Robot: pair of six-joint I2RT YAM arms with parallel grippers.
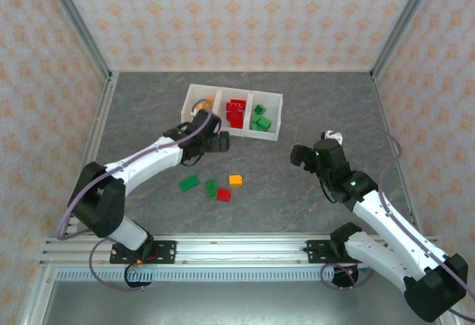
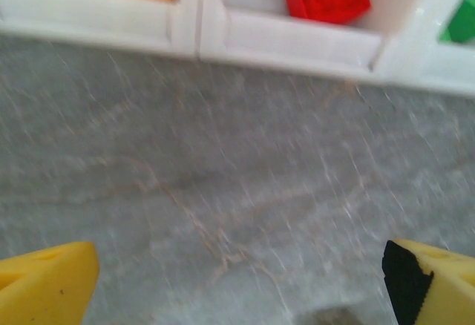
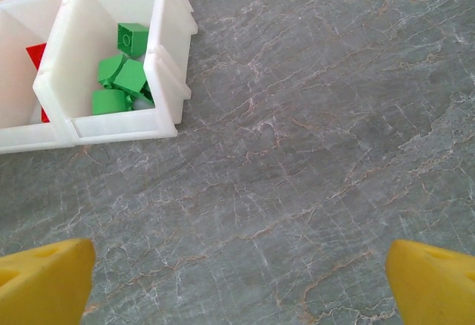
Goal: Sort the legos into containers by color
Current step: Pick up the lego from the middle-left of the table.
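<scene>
The left gripper comes back from the white bins next and lowers over the loose orange lego (image 1: 235, 180), since that brick lies below it, nearer my base.
The containers (image 1: 194, 93) are three joined white bins at the table's far middle. Orange legos (image 1: 204, 104) lie in the left bin, red legos (image 1: 236, 112) in the middle one and green legos (image 1: 260, 119) in the right one. On the table in front lie two loose green legos (image 1: 188, 183) (image 1: 211, 187), a red one (image 1: 223, 194) and an orange one (image 1: 235, 180). My left gripper (image 2: 237, 288) hangs open and empty just before the tray's front wall (image 2: 223, 35). My right gripper (image 3: 237, 284) is open over bare table, right of the green bin (image 3: 167, 80).
Patterned walls with metal corner posts (image 1: 82, 28) close in the grey stone-look table (image 1: 334, 102) on three sides. Both arm bases sit on a rail (image 1: 237, 249) at the near edge. Bare table lies between the loose bricks and the right arm.
</scene>
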